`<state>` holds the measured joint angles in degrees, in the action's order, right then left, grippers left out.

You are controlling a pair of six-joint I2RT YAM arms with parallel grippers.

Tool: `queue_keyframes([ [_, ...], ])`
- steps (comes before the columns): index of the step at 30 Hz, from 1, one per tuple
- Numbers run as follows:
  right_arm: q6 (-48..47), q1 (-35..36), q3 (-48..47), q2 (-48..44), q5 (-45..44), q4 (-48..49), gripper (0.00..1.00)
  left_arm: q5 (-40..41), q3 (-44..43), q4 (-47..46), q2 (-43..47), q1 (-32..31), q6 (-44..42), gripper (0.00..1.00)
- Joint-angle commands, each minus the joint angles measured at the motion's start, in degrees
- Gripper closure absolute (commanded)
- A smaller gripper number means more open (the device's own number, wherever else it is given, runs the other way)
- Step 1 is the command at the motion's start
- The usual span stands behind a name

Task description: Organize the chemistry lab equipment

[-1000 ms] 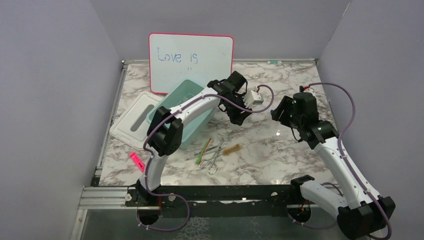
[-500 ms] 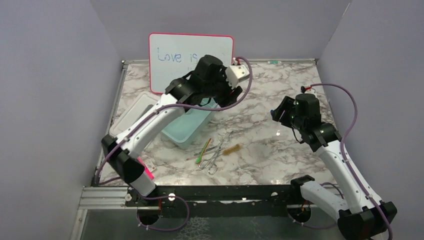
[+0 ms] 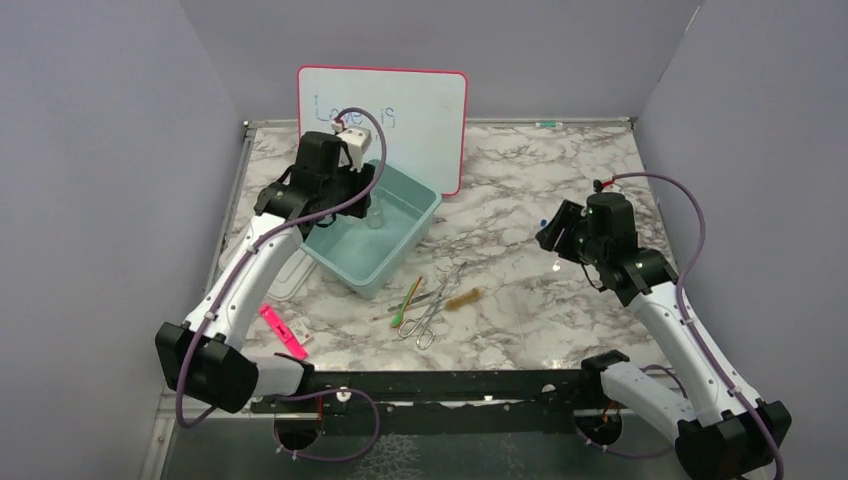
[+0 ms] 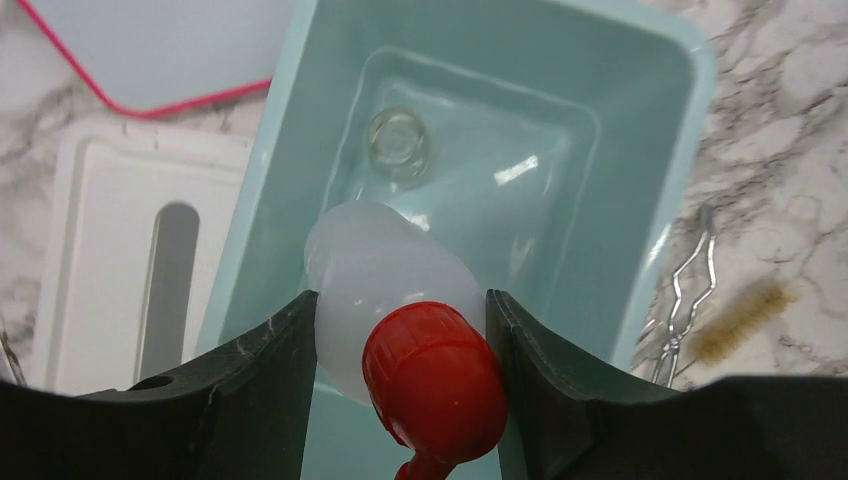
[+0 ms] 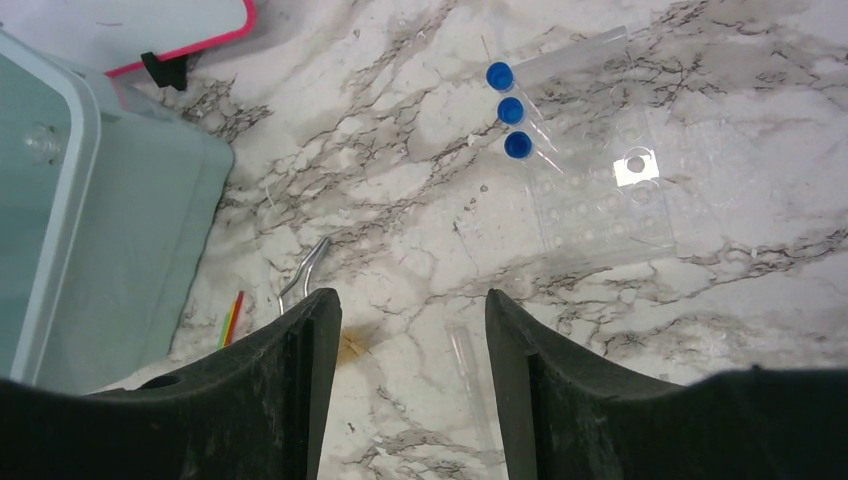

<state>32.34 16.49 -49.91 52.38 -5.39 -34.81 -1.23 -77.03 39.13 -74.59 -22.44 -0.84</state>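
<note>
My left gripper is to go down into the teal bin (image 3: 425, 215) and then let go of the white squeeze bottle (image 4: 375, 255) next to the small glass flask, where the bottom of the bin is empty.
My left gripper (image 4: 400, 305) is shut on the white squeeze bottle (image 4: 375, 255) with its red nozzle cap (image 4: 435, 375), held over the teal bin (image 4: 690, 100). A small glass flask (image 4: 398, 145) stands inside the bin (image 3: 425, 215). Metal tongs (image 3: 435, 305) and a brown bristle brush (image 3: 462, 298) lie on the marble in front of the bin. My right gripper (image 5: 412, 300) hangs open above the table, nothing between its fingers. Three blue-capped tubes (image 5: 510, 112) lie at a clear rack (image 5: 600, 190). One clear tube (image 5: 470, 370) lies below the right jaws.
The pink-framed whiteboard (image 3: 385, 110) leans at the back. A white lid (image 4: 130, 260) lies left of the bin. A pink marker (image 3: 282, 330) lies near the front left edge. A green and red stick (image 3: 408, 300) lies beside the tongs.
My left arm has swung left, from the middle of the table to above the bin, with the bottle in its grip. The right arm has barely shifted.
</note>
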Motion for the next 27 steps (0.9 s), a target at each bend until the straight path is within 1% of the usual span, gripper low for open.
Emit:
queue_keyframes([
  [1, -0.74, -0.23, 0.92, 0.23, 2.77, 1.53, 0.40, -4.40, 6.36, -0.33, 1.70, 6.04, 5.07, 0.62],
  [4, -0.95, -0.18, 1.22, 0.87, 3.37, 1.93, 0.40, -6.69, 9.36, -1.80, 0.44, 9.02, 5.33, 0.62],
  [8, -1.14, -0.18, 1.74, 1.47, 4.83, 2.81, 0.40, -9.78, 11.77, -5.87, -2.21, 10.18, 5.93, 0.62],
  [14, -1.13, -0.23, 2.00, 2.52, 5.00, 3.42, 0.40, -7.92, 12.48, -10.99, -7.34, 10.33, 7.63, 0.61],
  [16, -1.14, -0.17, 2.02, 2.92, 6.58, 3.49, 0.41, -7.05, 12.89, -12.34, -8.93, 10.26, 7.70, 0.61],
  [20, -1.05, -0.22, 2.79, 3.18, 7.06, 4.66, 0.41, -3.97, 12.16, -13.47, -13.05, 10.38, 6.54, 0.61],
  [22, -1.20, -0.23, 2.69, 3.66, 7.17, 4.77, 0.41, -4.77, 11.61, -13.52, -14.53, 10.39, 6.57, 0.60],
  [25, -1.32, -0.21, 2.04, 4.38, 7.06, 4.32, 0.41, -4.62, 12.08, -14.85, -15.37, 10.44, 7.47, 0.56],
  [27, -1.55, -0.23, 1.80, 4.25, 7.03, 4.31, 0.41, -2.74, 12.02, -15.05, -16.00, 10.40, 8.76, 0.48],
])
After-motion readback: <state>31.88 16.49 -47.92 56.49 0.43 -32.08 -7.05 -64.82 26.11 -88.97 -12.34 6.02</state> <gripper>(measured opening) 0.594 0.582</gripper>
